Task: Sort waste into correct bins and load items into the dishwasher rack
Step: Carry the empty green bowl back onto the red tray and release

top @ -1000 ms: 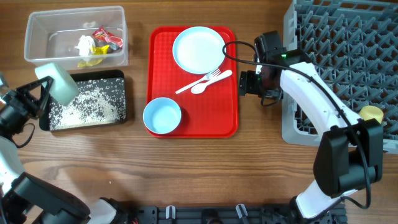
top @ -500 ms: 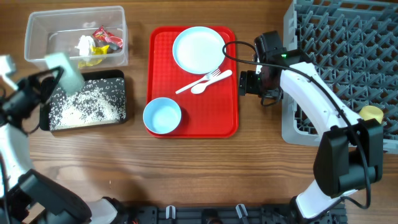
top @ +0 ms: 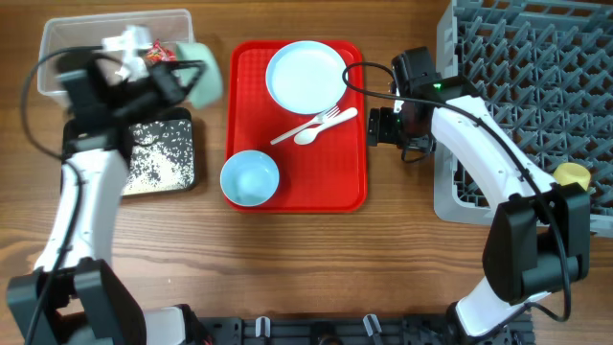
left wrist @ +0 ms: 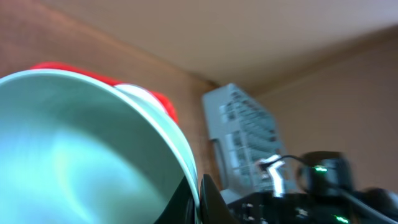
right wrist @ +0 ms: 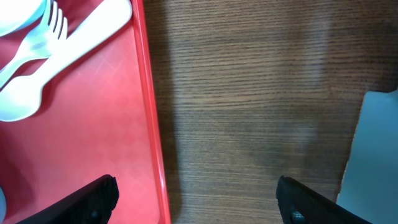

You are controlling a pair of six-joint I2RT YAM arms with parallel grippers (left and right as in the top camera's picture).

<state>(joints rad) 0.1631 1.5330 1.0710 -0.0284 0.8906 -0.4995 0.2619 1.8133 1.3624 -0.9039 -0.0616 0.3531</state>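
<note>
The left gripper goes to the right in the overhead view and down onto the tray's bare patch beside the plate next, since that spot stands empty.
My left gripper is shut on the rim of a pale blue bowl and holds it in the air between the clear tub and the red tray; the bowl fills the left wrist view, pinched between the jaws. Red and yellow wrappers lie in the tub. Rice grains cover the black tray. A plate, fork, spoon and second bowl sit on the red tray. My right gripper is open and empty over bare wood beside the tray. The white cup is out of view.
The flat red serving tray lies mid-table; its right edge runs between my right fingers. The grey dishwasher rack fills the right side, with a yellow cup at its front edge. My left arm crosses over the tub.
My left arm swung the bowl from the black tray's left end up and to the right, to beside the red tray. The right arm has not moved.
</note>
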